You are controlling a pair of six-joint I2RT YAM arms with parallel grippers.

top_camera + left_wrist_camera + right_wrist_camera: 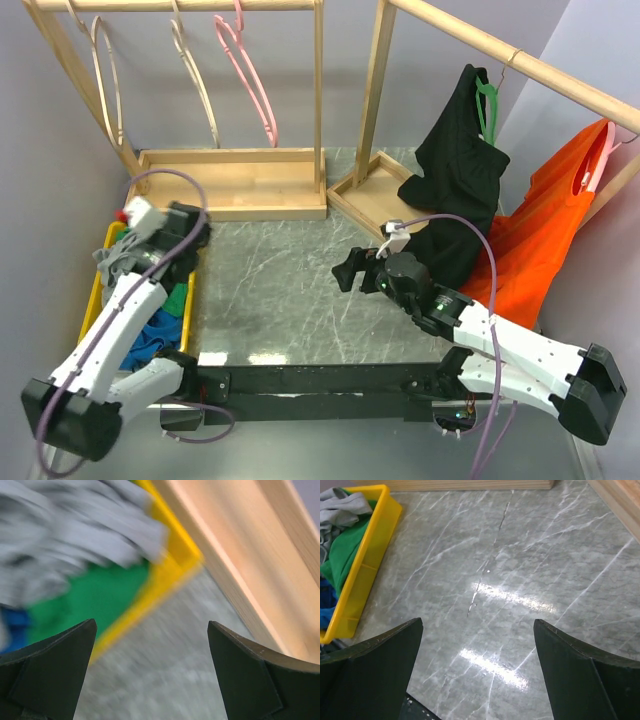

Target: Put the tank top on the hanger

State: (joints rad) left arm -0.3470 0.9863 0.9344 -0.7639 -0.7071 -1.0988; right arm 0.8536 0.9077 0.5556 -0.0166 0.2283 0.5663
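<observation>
I should next move my left gripper to the left in the top view and down onto the grey tank top, because my open fingers are still beside it.
The grey tank top [113, 259] lies crumpled at the far end of a yellow bin [188, 305]. It shows as a blurred grey mass [75, 535] in the left wrist view and as a grey heap [340, 505] in the right wrist view. The pink hanger [248, 80] hangs bare on the left wooden rack's rail. My left gripper [198, 236] [150, 625] is open over the bin's far right corner, with nothing between its fingers. My right gripper [345, 270] [477, 622] is open and empty above the middle of the marble table, pointing left.
Green [345, 555] and blue [150, 335] clothes also fill the bin. Two cream hangers [105, 75] share the left rack, whose wooden base [235, 185] lies close to my left gripper. The right rack holds a black garment [455, 170] and an orange garment [540, 230].
</observation>
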